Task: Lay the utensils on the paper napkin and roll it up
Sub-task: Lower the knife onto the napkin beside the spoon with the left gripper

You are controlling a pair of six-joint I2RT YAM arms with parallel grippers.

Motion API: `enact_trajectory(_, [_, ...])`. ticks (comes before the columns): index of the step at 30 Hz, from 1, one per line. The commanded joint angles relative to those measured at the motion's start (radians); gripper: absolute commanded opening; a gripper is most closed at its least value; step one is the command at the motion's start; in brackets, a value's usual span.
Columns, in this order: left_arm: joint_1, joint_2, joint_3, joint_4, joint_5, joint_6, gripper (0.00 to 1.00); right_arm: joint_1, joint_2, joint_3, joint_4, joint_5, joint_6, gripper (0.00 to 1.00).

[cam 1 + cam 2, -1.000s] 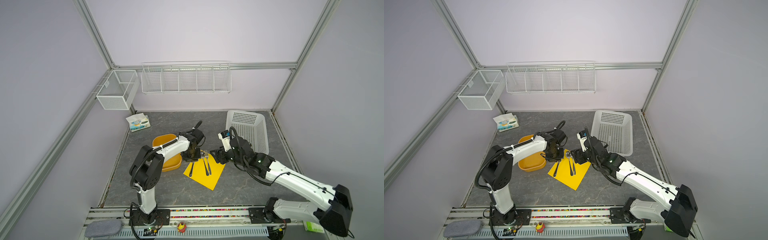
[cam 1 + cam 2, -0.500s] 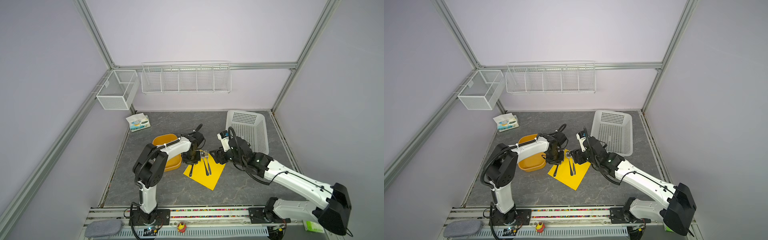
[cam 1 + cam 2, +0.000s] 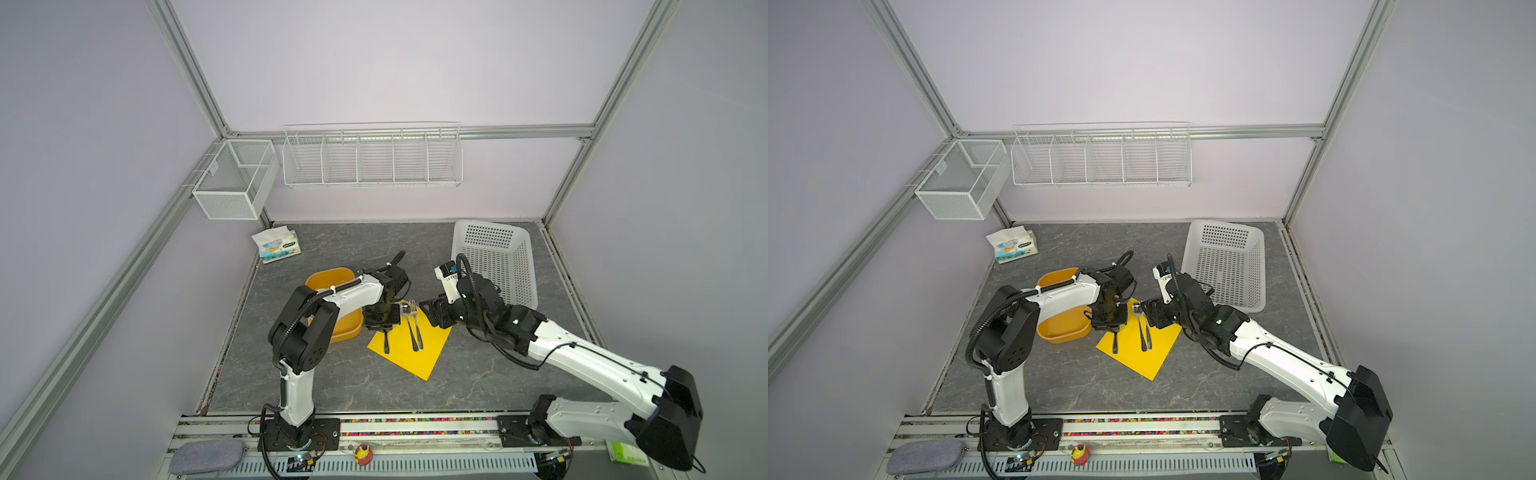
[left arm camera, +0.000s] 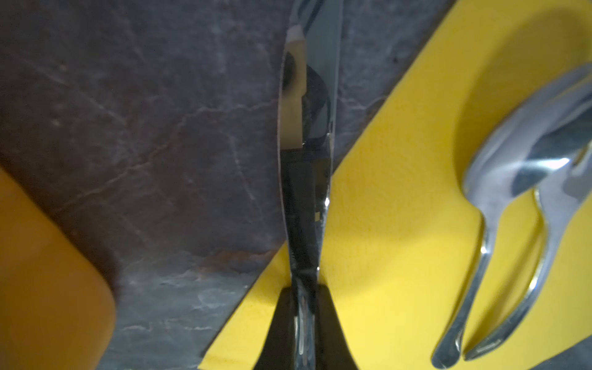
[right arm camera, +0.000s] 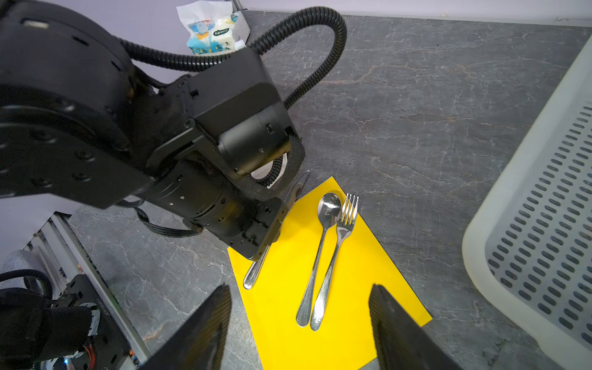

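Observation:
The knife's blade sticks out past the napkin, so I will move my left gripper across toward the spoon and let go of the knife over the bare napkin (image 3: 402,336) (image 4: 419,271) beside it.
The yellow paper napkin (image 3: 415,357) (image 3: 1142,357) (image 5: 339,288) lies flat mid-table. A spoon (image 3: 409,328) (image 5: 322,246) and a fork (image 3: 417,328) (image 5: 338,250) lie side by side on it. My left gripper (image 3: 384,326) (image 3: 1111,328) (image 4: 304,294) is shut on a knife (image 4: 304,160) (image 5: 256,272) at the napkin's left edge. The blade juts past the napkin over the table. My right gripper (image 3: 434,313) (image 5: 299,288) hangs open above the napkin's right side, holding nothing.
An orange tray (image 3: 332,278) sits just left of the left gripper. A white perforated basket (image 3: 494,262) stands at the back right, close behind the right arm. A tissue pack (image 3: 276,245) is at the back left. Wire baskets (image 3: 374,158) hang on the back wall.
The left jaws have closed tighter on the knife, and the left arm's elbow has swung slightly toward the middle. The right arm, napkin, spoon and fork have stayed put.

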Motion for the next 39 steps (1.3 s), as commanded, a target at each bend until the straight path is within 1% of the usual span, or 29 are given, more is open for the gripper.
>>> enact_trajectory(1, [0.000,0.000,0.022,-0.027,-0.002,-0.005,0.06,0.000,-0.011,-0.012,-0.002,0.018,0.010,0.71])
enact_trajectory(6, [-0.001,-0.029,0.049,-0.062,-0.040,-0.018,0.06,-0.001,-0.015,-0.013,-0.002,0.020,0.010,0.71])
enact_trajectory(9, [-0.001,-0.046,0.058,-0.062,-0.039,-0.029,0.06,0.000,-0.019,-0.016,-0.001,0.022,0.010,0.71])
enact_trajectory(14, [-0.010,-0.057,0.056,-0.027,0.002,-0.059,0.06,0.000,-0.025,-0.024,0.002,0.031,0.016,0.71])
enact_trajectory(17, [-0.021,-0.047,0.053,0.011,0.052,-0.088,0.06,-0.001,-0.030,-0.027,0.004,0.037,0.018,0.71])
enact_trajectory(22, [-0.038,-0.028,0.048,0.059,0.087,-0.138,0.06,-0.002,-0.034,-0.029,-0.002,0.043,0.016,0.71])
enact_trajectory(31, [-0.047,-0.001,0.042,0.095,0.120,-0.160,0.06,-0.005,-0.038,-0.033,-0.002,0.045,0.016,0.71])
enact_trajectory(39, [-0.049,0.026,0.026,0.117,0.123,-0.178,0.07,-0.008,-0.040,-0.033,-0.006,0.047,0.013,0.71])
